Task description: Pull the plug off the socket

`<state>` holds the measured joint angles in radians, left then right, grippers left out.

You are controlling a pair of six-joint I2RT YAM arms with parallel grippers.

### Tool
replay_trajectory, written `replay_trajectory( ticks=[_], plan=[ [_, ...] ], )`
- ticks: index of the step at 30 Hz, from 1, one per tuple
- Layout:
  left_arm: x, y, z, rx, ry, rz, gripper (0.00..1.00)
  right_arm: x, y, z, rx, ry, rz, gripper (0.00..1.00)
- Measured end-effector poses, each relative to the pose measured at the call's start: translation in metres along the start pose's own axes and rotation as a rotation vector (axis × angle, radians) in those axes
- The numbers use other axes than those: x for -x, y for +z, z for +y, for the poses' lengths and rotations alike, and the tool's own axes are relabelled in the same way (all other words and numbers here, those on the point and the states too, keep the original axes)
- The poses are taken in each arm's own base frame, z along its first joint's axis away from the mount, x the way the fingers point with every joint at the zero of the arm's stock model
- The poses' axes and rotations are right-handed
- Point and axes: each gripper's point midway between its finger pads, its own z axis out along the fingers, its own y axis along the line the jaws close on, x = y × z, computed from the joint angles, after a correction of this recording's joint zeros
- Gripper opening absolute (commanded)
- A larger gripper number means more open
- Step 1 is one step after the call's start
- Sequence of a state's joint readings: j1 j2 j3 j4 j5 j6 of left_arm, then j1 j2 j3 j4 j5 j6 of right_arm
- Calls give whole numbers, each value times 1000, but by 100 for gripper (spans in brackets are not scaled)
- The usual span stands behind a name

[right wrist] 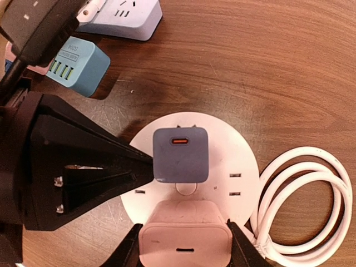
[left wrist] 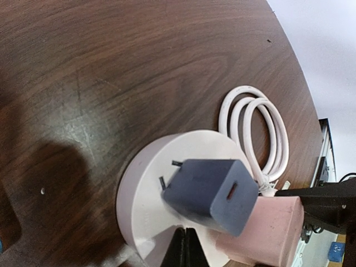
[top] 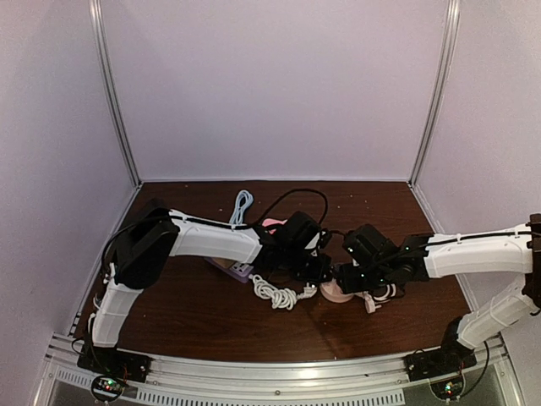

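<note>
My right gripper has bare tabletop outward, to its right in the top view, so I will lift the pink plug (right wrist: 184, 231), carry it there, lower and release it.
A round white socket (right wrist: 233, 150) lies on the brown table, also seen in the left wrist view (left wrist: 142, 192) and the top view (top: 336, 293). A blue-grey plug (right wrist: 179, 154) sits on it; in the left wrist view this plug (left wrist: 214, 194) is tilted with two of the socket's slots showing beside it. A pink plug (right wrist: 184, 231) sits at the socket's near edge, and my right gripper (right wrist: 184, 245) is shut on it, one finger on each side. My left gripper (left wrist: 186, 247) is shut and empty, its tip resting on the socket beside the blue-grey plug. In the top view the two grippers (top: 321, 269) (top: 348, 277) meet over the socket.
A coiled white cable (right wrist: 306, 206) lies right of the socket. A white power strip (right wrist: 122, 14) and a light blue charger (right wrist: 78, 67) lie behind the left gripper. A white braided cord (top: 275, 294) and a light blue cable (top: 241, 205) lie on the table.
</note>
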<state>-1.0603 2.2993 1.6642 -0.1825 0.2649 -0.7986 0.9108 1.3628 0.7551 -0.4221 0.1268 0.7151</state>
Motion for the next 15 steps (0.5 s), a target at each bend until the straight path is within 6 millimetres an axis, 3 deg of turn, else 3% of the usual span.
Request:
replay_trajectory(
  ticks=[4, 8, 15],
  plan=[
    [0, 0, 1, 4, -2, 0, 0, 3, -7, 7, -29, -34, -22, 14],
    [0, 0, 2, 7, -4, 0, 0, 20, -16, 33, -31, -73, -88, 14],
    [3, -2, 4, 9, -8, -5, 0, 26, -19, 33, -55, -66, -125, 14]
  ],
)
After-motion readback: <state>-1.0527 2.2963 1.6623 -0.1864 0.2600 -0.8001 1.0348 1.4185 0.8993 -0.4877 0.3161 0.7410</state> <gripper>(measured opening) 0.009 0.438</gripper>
